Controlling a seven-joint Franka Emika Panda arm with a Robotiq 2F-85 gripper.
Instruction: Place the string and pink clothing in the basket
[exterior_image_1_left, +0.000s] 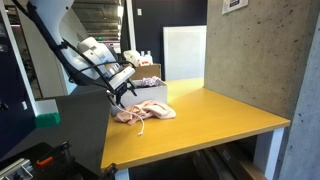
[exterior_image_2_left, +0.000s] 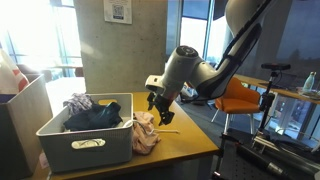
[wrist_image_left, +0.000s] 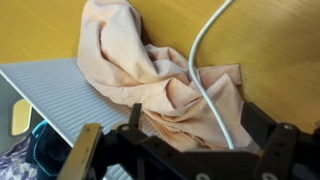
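Note:
The white string (wrist_image_left: 205, 90) is on top of the pink clothing, and my gripper needs to move down and slightly toward the basket (wrist_image_left: 50, 95), onto the string.
The pink clothing (wrist_image_left: 130, 60) lies crumpled on the yellow table against the grey basket (wrist_image_left: 50, 95). It also shows in both exterior views (exterior_image_1_left: 143, 113) (exterior_image_2_left: 146, 132). A white string (wrist_image_left: 205, 90) runs across the pink clothing and out onto the table (exterior_image_2_left: 168, 129). My gripper (wrist_image_left: 185, 140) is open above the pink clothing and the string, with its fingers not yet around them. It shows in both exterior views (exterior_image_1_left: 122, 97) (exterior_image_2_left: 158, 115). It holds nothing.
The basket (exterior_image_2_left: 88, 140) (exterior_image_1_left: 150, 92) holds dark clothing (exterior_image_2_left: 95, 115) and stands near the table's edge. The yellow table top (exterior_image_1_left: 220, 115) stretches away beside the pink clothing. A concrete pillar (exterior_image_1_left: 260, 50) stands by the table. An orange chair (exterior_image_2_left: 240, 100) is behind the arm.

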